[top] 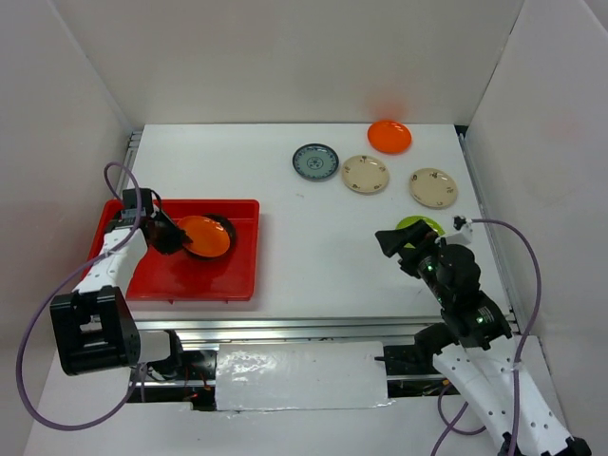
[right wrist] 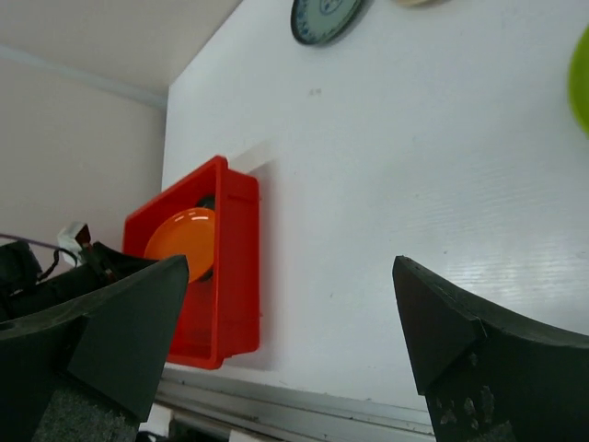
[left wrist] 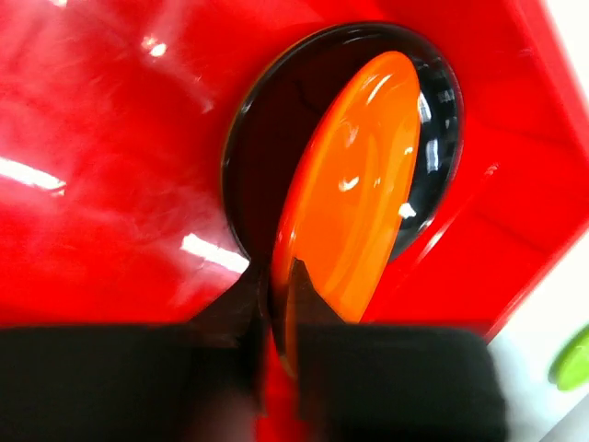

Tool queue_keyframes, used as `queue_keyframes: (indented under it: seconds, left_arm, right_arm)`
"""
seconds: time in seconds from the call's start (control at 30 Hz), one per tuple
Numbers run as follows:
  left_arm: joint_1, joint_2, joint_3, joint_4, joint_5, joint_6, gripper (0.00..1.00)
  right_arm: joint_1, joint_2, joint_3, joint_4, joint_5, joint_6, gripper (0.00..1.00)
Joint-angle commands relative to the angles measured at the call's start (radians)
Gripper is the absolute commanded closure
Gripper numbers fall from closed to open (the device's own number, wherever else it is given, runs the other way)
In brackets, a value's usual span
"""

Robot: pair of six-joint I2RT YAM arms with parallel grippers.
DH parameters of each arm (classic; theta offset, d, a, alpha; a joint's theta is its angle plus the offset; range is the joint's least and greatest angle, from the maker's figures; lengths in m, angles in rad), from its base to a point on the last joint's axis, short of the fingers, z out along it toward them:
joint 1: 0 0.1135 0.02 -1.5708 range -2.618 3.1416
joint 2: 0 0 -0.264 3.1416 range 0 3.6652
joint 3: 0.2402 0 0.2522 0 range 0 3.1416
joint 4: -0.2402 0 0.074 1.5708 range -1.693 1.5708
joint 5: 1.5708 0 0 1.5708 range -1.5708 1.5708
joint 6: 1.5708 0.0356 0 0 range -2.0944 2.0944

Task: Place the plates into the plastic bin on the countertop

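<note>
My right gripper is open and already reaches across the lime green plate (top: 422, 226) in the top view, so I need to lower and turn it and shift it to the right in the top view onto the lime green plate's near rim.
My left gripper (top: 174, 236) is shut on the rim of an orange plate (top: 206, 237), holding it tilted over a glossy black plate (top: 225, 224) that lies in the red plastic bin (top: 242, 275). In the left wrist view the orange plate (left wrist: 354, 193) stands on edge above the black plate (left wrist: 253, 138), with my gripper (left wrist: 279, 276) pinching its rim. My right gripper (top: 391, 238) is open and empty above the white countertop (top: 323, 247), reaching across the lime green plate (top: 422, 226) in the top view. A second orange plate (top: 389, 136), a blue-grey plate (top: 314, 161) and two cream plates (top: 365, 174) (top: 433, 187) lie at the back.
White walls enclose the countertop on three sides. A metal rail (top: 313, 330) runs along the front edge. The right wrist view shows the bin (right wrist: 235, 267), the blue-grey plate (right wrist: 327, 18) and the rail (right wrist: 304, 405).
</note>
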Motion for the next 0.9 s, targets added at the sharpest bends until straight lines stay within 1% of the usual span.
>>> queue_keyframes:
  seconds: [0.0,0.03,0.07,0.13,0.17,0.2,0.23,0.33,0.4,0.43,0.5,0.53,0.6,0.63,0.67,0.7,0.77,0.8,0.83,0.87]
  left_arm:
    - [0.002,0.001,0.003,0.089,0.059,-0.004,0.58]
    - [-0.003,-0.008,0.006,0.074,0.047,-0.007,0.43]
    - [-0.016,-0.019,0.012,0.066,0.026,-0.004,0.01]
    - [-0.035,-0.043,0.032,0.005,-0.027,0.004,0.01]
    - [-0.061,-0.048,0.06,-0.02,-0.095,0.004,0.01]
    - [-0.072,-0.056,0.074,-0.043,-0.102,0.007,0.01]
    - [-0.078,-0.057,0.084,-0.063,-0.145,0.01,0.01]
    - [-0.081,-0.047,0.109,-0.124,-0.157,0.019,0.01]
    - [-0.087,-0.06,0.112,-0.134,-0.141,0.034,0.01]
    - [-0.09,-0.085,0.115,-0.138,-0.131,0.04,0.01]
    - [-0.111,-0.117,0.132,-0.146,-0.117,0.057,0.01]
    - [-0.122,-0.143,0.141,-0.15,-0.093,0.083,0.01]
    - [-0.147,-0.162,0.19,-0.173,-0.073,0.131,0.01]
    - [-0.154,-0.171,0.207,-0.198,-0.055,0.151,0.01]
    - [-0.167,-0.175,0.238,-0.212,-0.047,0.166,0.01]
    - [-0.168,-0.18,0.25,-0.224,-0.039,0.194,0.01]
    - [-0.176,-0.205,0.259,-0.23,-0.001,0.218,0.01]
    - [-0.176,-0.217,0.262,-0.229,0.014,0.241,0.01]
    - [-0.177,-0.232,0.264,-0.23,0.034,0.255,0.01]
    - [-0.179,-0.241,0.258,-0.214,0.057,0.264,0.01]
  right_arm:
    - [-0.041,-0.059,0.015,-0.149,0.04,-0.015,0.0]
    - [-0.063,-0.064,0.022,-0.181,0.04,-0.013,0.0]
    - [-0.075,-0.062,0.021,-0.193,0.028,-0.009,0.0]
    - [-0.115,-0.044,-0.009,-0.207,0.0,0.022,0.0]
    - [-0.127,-0.033,-0.025,-0.209,-0.029,0.034,0.0]
    - [-0.139,-0.024,-0.043,-0.226,-0.026,0.079,0.0]
    - [-0.164,-0.015,-0.08,-0.233,-0.019,0.097,0.0]
    - [-0.207,-0.054,-0.125,-0.285,0.084,0.175,0.0]
    - [-0.25,-0.09,-0.165,-0.301,0.162,0.215,0.0]
    - [-0.265,-0.1,-0.181,-0.295,0.169,0.215,0.0]
    - [-0.32,-0.069,-0.185,-0.286,0.182,0.226,0.0]
    - [-0.34,-0.002,-0.18,-0.26,0.183,0.22,0.0]
    - [-0.397,0.075,-0.16,-0.235,0.173,0.199,0.0]
    - [-0.452,0.14,-0.152,-0.206,0.166,0.197,0.0]
    - [-0.481,0.168,-0.152,-0.183,0.147,0.188,0.0]
    - [-0.533,0.185,-0.16,-0.121,0.132,0.179,0.0]
    - [-0.587,0.229,-0.191,-0.068,0.117,0.183,0.01]
    - [-0.616,0.244,-0.206,-0.002,0.107,0.18,0.02]
    - [-0.665,0.281,-0.223,0.024,0.098,0.179,0.02]
    - [-0.687,0.303,-0.227,0.044,0.089,0.18,0.03]
